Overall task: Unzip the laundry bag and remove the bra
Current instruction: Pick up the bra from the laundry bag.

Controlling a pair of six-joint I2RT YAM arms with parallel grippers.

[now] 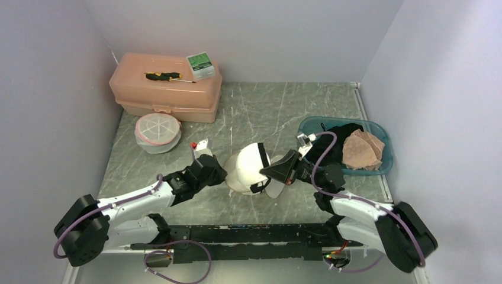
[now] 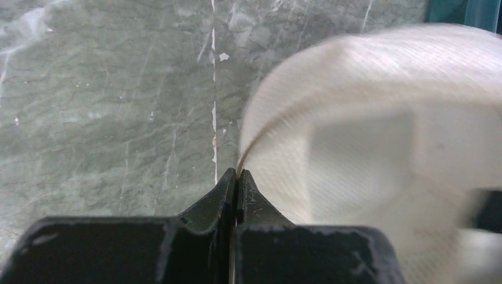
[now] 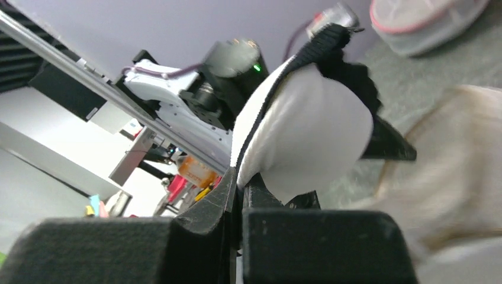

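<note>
I will swing the bra [image 1: 256, 157] to the right in the top view with my right gripper, lower it onto the black cloth in the basket and release, since clothes lie there.
A cream mesh laundry bag [image 1: 235, 176] sits at the middle of the table. My left gripper [image 1: 224, 173] is shut on the bag's left edge, and the left wrist view shows the cream fabric [image 2: 379, 118] running out from between the pinched fingertips [image 2: 237, 173]. A white bra cup with black trim [image 3: 308, 130] bulges out beside the bag [image 3: 456, 160]. My right gripper [image 3: 240, 177] is shut on the cup's edge. From above, the bra [image 1: 256, 157] lies between the two grippers, with the right gripper [image 1: 266, 171] at its right side. The zipper is not visible.
A peach plastic toolbox [image 1: 166, 89] stands at the back left with a screwdriver [image 1: 169, 76] and a green box [image 1: 200, 65] on its lid. A round mesh bag with pink trim [image 1: 157, 132] sits in front of it. A blue basket [image 1: 385, 164] of clothes is at the right.
</note>
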